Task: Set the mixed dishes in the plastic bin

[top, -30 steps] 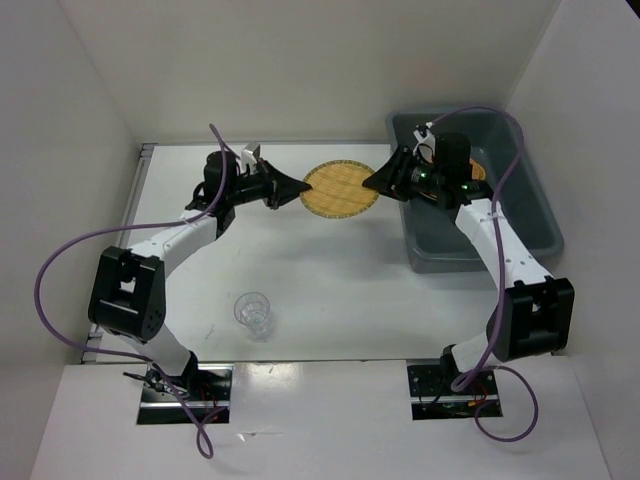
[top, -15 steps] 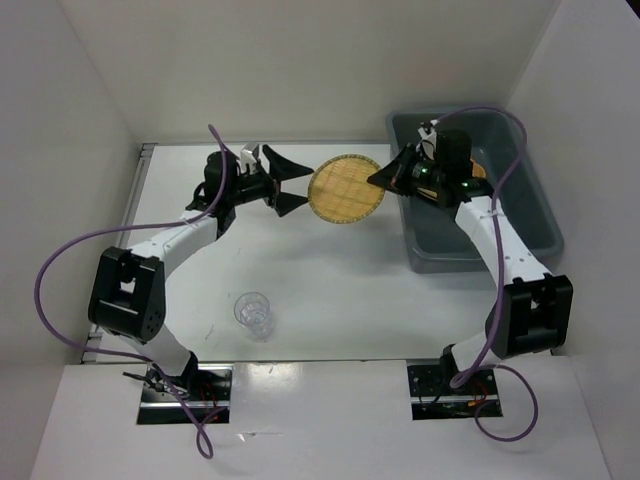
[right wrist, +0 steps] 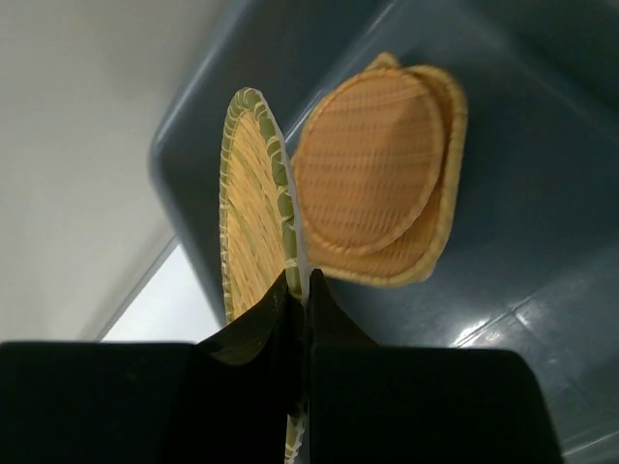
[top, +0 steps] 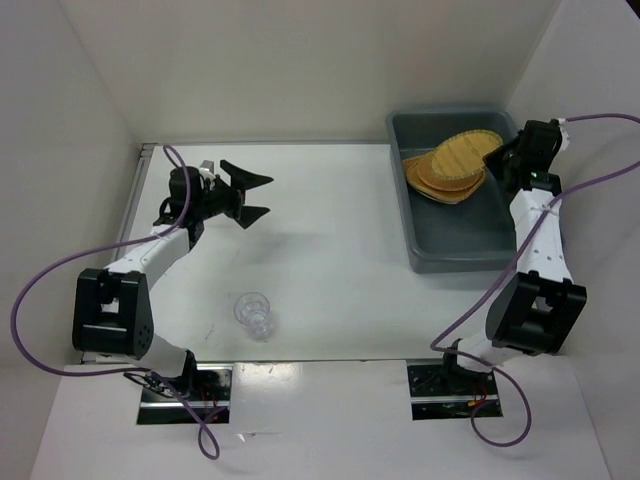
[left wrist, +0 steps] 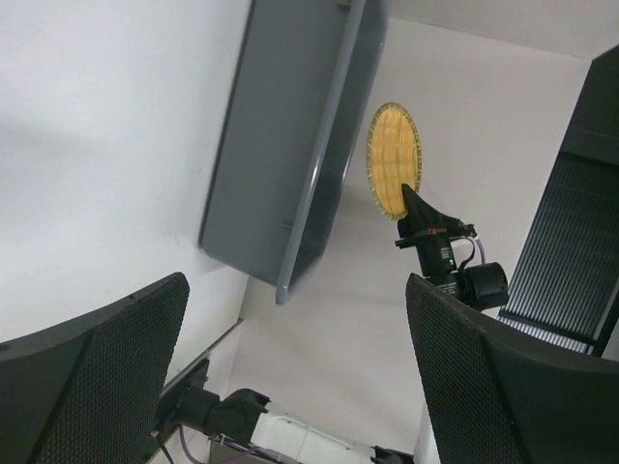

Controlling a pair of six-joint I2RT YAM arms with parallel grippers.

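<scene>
My right gripper, above the bin, lowers the woven plate onto the stacked plates point(top: 440, 180) next.
My right gripper point(top: 503, 160) is shut on the rim of a round tan woven plate point(top: 466, 148), held on edge above the blue-grey plastic bin point(top: 470, 262). In the right wrist view the plate point(right wrist: 250, 203) stands edge-on between my closed fingertips point(right wrist: 302, 290). Below it, two more woven plates point(right wrist: 372, 169) lie stacked on the bin floor point(right wrist: 527, 193). My left gripper point(top: 266, 196) hangs open and empty over the table's left back part. A small clear ribbed cup point(top: 253, 312) stands upright near the front, apart from both grippers.
White walls close in the table on the left, back and right. The bin point(left wrist: 290, 145) sits against the right wall. From the left wrist view, the right gripper point(left wrist: 418, 215) and its plate point(left wrist: 394, 159) show between my wide fingers point(left wrist: 106, 377).
The left gripper opened, let go of the round plate and drew back left. The right gripper closed on that plate and carried it from mid-table to over the bin.
</scene>
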